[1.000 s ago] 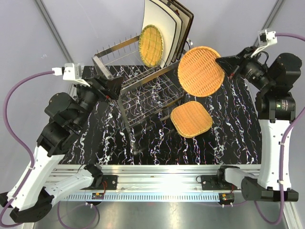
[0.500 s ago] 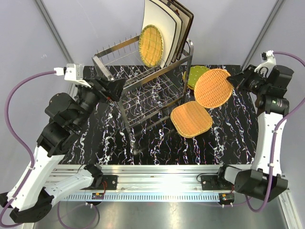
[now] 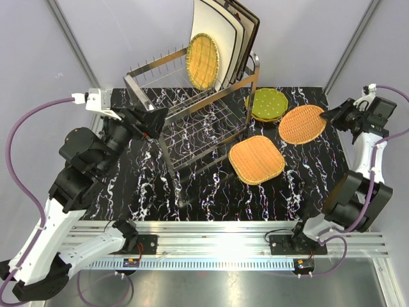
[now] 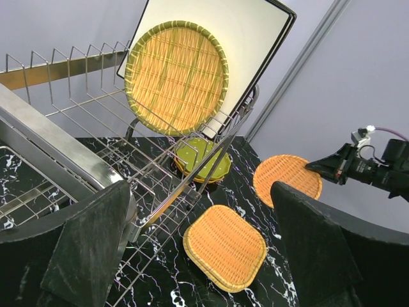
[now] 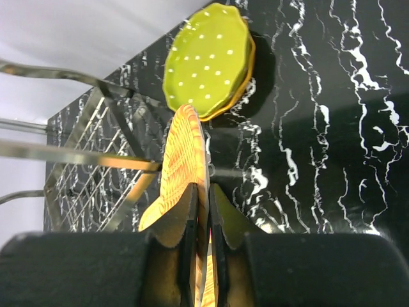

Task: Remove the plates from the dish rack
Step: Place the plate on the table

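My right gripper will move down until the orange round wicker plate touches the bare marble beside the squarish wicker plate [image 3: 256, 159], and only then open.
The chrome dish rack [image 3: 192, 121] stands at the back left of the table. Its upper tier holds a green-rimmed round wicker plate [image 3: 203, 61] leaning on large cream square plates [image 3: 220, 38]. My right gripper [image 3: 329, 116] is shut on the rim of an orange round wicker plate [image 3: 301, 124], held low over the table's right side. The right wrist view shows that plate [image 5: 184, 147] edge-on between the fingers [image 5: 192, 204]. Green dotted plates [image 3: 267, 104] are stacked just left of it. A squarish wicker plate [image 3: 256, 159] lies flat in front. My left gripper [image 3: 153, 121] hangs open at the rack's left end, holding nothing.
The rack's lower wire shelf [image 4: 153, 211] reaches toward the squarish wicker plate [image 4: 225, 247]. Behind the table runs a grey wall with slanted metal posts [image 3: 348, 45]. The black marble tabletop [image 3: 300, 185] ends at an aluminium rail [image 3: 211, 230] along the near edge.
My right arm has carried the round wicker plate down and to the right, from beside the rack to low over the table right of the green plates. The left gripper has stayed put.
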